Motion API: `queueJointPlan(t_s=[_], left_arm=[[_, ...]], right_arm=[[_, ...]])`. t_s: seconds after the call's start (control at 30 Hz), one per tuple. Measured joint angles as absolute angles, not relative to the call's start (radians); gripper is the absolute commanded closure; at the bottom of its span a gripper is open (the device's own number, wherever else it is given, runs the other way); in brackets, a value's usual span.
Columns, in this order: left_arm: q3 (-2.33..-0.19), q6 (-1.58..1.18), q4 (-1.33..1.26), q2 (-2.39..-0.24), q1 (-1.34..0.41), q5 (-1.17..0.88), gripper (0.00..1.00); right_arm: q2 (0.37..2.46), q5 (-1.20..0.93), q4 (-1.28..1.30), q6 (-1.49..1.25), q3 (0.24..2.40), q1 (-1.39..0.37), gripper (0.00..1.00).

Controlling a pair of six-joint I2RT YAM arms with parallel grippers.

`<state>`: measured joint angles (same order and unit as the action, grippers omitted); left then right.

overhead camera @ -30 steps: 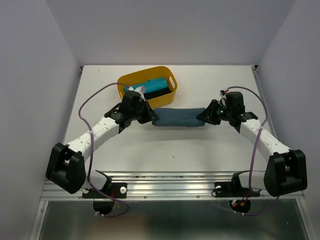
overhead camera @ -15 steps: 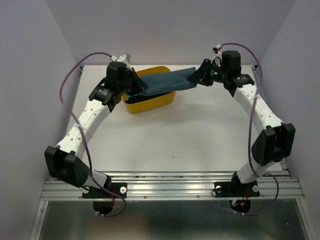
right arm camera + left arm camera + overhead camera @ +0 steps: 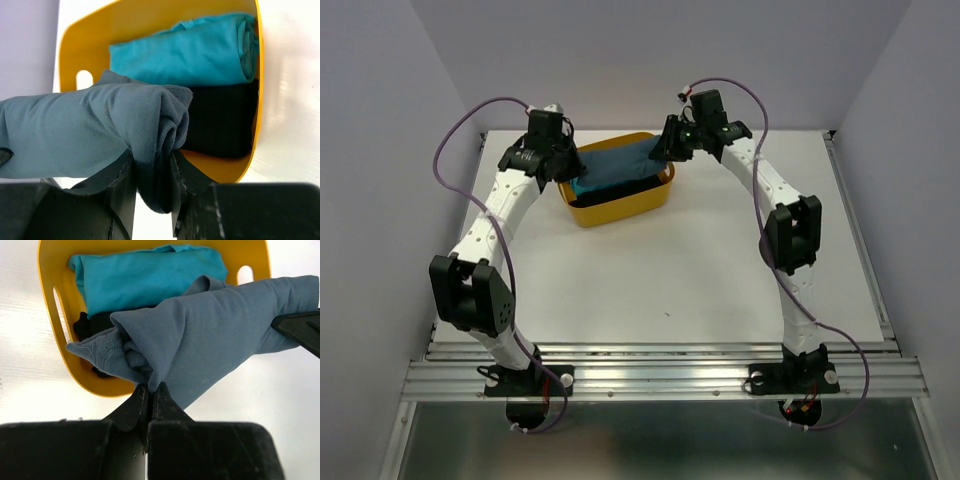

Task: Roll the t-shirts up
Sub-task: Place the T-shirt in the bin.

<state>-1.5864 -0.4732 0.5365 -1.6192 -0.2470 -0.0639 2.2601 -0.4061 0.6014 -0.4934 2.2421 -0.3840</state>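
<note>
I next need to lower my right gripper into the yellow basket, onto the black t-shirt's end [image 3: 646, 186] [image 3: 222, 120], and let go there, because the slate-blue roll is still hanging above it.
The rolled slate-blue t-shirt [image 3: 620, 166] hangs stretched between both grippers, above the yellow basket [image 3: 618, 205]. My left gripper [image 3: 566, 172] is shut on its left end [image 3: 125, 357]; its jaws pinch a fold of cloth. My right gripper [image 3: 665, 150] is shut on its right end [image 3: 155, 130], cloth bunched between the fingers. In the basket lie a rolled turquoise t-shirt [image 3: 145, 277] and a rolled black t-shirt [image 3: 220, 120] side by side; both show in both wrist views, the turquoise one in the right wrist view [image 3: 185, 50], the black one in the left wrist view [image 3: 92, 325].
The basket stands at the back middle of the white table [image 3: 660, 270]. It has handle slots in its end walls [image 3: 245, 275]. The enclosure's back wall rises just behind it, and side walls flank the table.
Both grippers have carried the slate-blue roll from the middle of the table up and back; it now hangs over the basket. Both arms are stretched far toward the back.
</note>
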Motion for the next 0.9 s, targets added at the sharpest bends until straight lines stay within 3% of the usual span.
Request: queueJointPlan(t_s=[0.9], left_arm=[[-1.447, -0.426, 0.483, -1.727, -0.248, -0.022, 1.0]], right_arm=[[2.408, -0.366, 0.702, -0.407, 2.283, -0.395, 0.99]])
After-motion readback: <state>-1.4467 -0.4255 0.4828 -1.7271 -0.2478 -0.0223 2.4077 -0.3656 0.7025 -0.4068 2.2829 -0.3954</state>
